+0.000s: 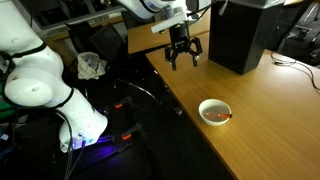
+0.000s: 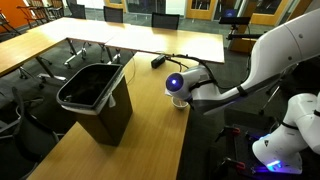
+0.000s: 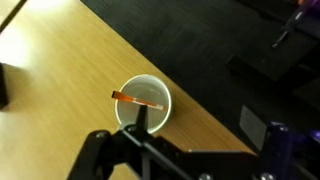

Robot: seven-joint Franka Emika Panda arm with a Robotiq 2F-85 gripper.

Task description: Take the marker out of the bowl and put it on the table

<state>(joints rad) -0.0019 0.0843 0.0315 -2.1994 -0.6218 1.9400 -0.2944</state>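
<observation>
The marker lies along my open fingers' spread, so my gripper moves over the bowl next, turning, and lowers astride the marker's middle (image 1: 217,115) (image 3: 138,101).
The small white bowl (image 1: 204,107) stands on the light-brown table (image 1: 270,115) near its front edge. The reddish-orange marker (image 1: 221,118) lies in it, one end resting on the rim. In the wrist view the marker (image 3: 137,100) lies across the bowl (image 3: 160,92), just ahead of my dark fingers (image 3: 140,130). My gripper (image 1: 183,62) is open and empty. It hangs in the air above the table, well apart from the bowl. In an exterior view my arm (image 2: 215,90) reaches over the table (image 2: 140,140), and the bowl shows there just under my wrist, partly hidden.
A black box-shaped object (image 1: 245,35) stands on the table behind the gripper. A black bin (image 2: 95,95) shows in an exterior view. The table edge (image 3: 190,95) runs close beside the bowl, with dark floor and cables beyond.
</observation>
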